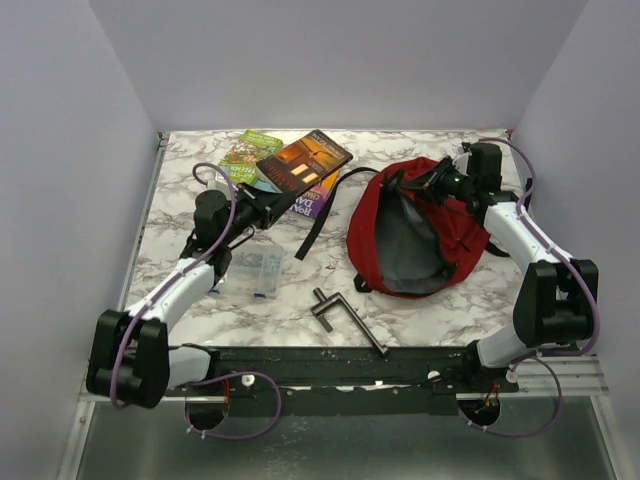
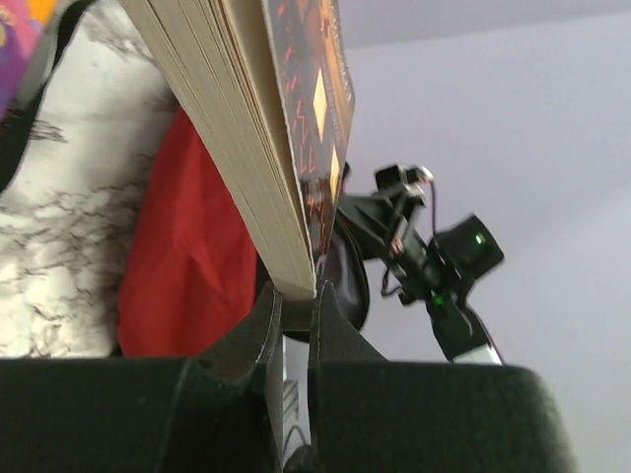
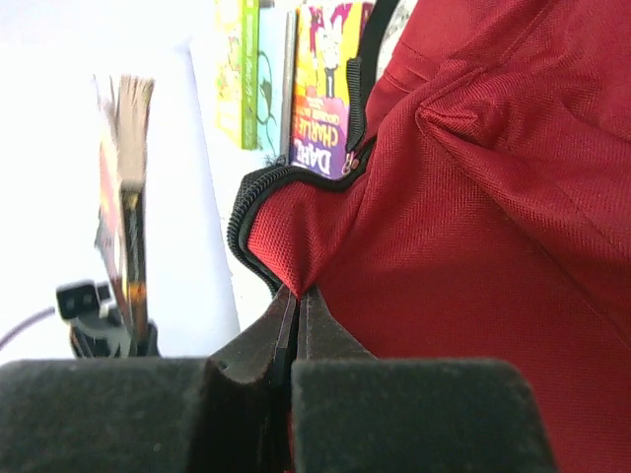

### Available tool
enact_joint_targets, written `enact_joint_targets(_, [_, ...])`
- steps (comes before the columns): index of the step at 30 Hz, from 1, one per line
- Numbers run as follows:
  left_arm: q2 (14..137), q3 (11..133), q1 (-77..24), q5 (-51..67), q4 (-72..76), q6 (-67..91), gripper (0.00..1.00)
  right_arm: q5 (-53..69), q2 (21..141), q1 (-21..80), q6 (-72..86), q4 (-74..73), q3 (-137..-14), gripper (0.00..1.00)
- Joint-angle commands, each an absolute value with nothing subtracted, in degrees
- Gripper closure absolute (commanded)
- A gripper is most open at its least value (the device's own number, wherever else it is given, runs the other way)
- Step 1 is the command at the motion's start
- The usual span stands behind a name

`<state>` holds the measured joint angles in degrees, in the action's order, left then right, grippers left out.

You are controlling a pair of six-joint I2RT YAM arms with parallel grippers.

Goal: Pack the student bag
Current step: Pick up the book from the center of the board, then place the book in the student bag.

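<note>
My left gripper should next bring the dark book across to the bag and down into the bag's grey-lined opening (image 1: 409, 250), because my right gripper holds the bag's rim up.
The student bag (image 1: 455, 235) lies at the right of the table, a dark-red backpack with its mouth open and grey lining showing. My right gripper (image 1: 447, 181) is shut on the red fabric at the bag's zipper rim (image 3: 298, 293) and holds that edge up. My left gripper (image 1: 268, 205) is shut on the lower edge of a dark book with orange diamonds (image 1: 308, 162). In the left wrist view the book (image 2: 266, 148) stands edge-on between the jaws (image 2: 296, 296), with the red bag (image 2: 187, 256) behind it.
A green book (image 1: 250, 155) and a purple-and-yellow book (image 1: 318, 204) lie at the back, partly under the held book. A clear plastic pouch (image 1: 258, 270) sits by the left arm. A dark, bent metal bracket (image 1: 345, 315) lies near the front edge. A black strap (image 1: 325, 212) trails left of the bag.
</note>
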<state>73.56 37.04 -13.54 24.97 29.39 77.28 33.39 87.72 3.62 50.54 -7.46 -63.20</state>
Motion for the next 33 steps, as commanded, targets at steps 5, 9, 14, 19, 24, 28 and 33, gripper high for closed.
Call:
enact_joint_targets(5, [58.6, 40.4, -17.6, 32.3, 12.1, 58.7, 1.00, 23.9, 84.5, 3.4, 74.0, -0.5, -65.7, 0.99])
enact_joint_targets(9, [56.7, 41.0, -23.1, 32.9, 7.5, 54.2, 1.00, 26.6, 86.5, 3.4, 77.1, 0.2, -70.5, 0.99])
enact_joint_targets(14, [54.3, 38.0, -29.7, 26.0, 5.9, 50.8, 1.00, 25.8, 87.0, 3.4, 72.6, -9.2, -77.5, 0.99])
enact_joint_targets(19, [58.2, 38.9, -34.8, 20.9, 6.0, 50.3, 1.00, 27.8, 84.9, 3.4, 75.6, -6.6, -75.4, 0.99])
enact_joint_targets(24, [66.2, 44.1, -36.9, 17.1, 5.9, 52.0, 1.00, 28.7, 83.8, 3.4, 75.2, -6.6, -75.3, 0.99])
enact_joint_targets(28, [74.2, 51.9, -40.0, 12.4, 5.1, 49.8, 1.00, 30.4, 83.8, 3.3, 75.1, -6.0, -75.2, 0.99])
enact_joint_targets(33, [85.3, 61.1, -44.2, 4.6, 2.8, 49.1, 1.00, 31.8, 83.5, 3.4, 76.0, -4.5, -74.6, 0.99])
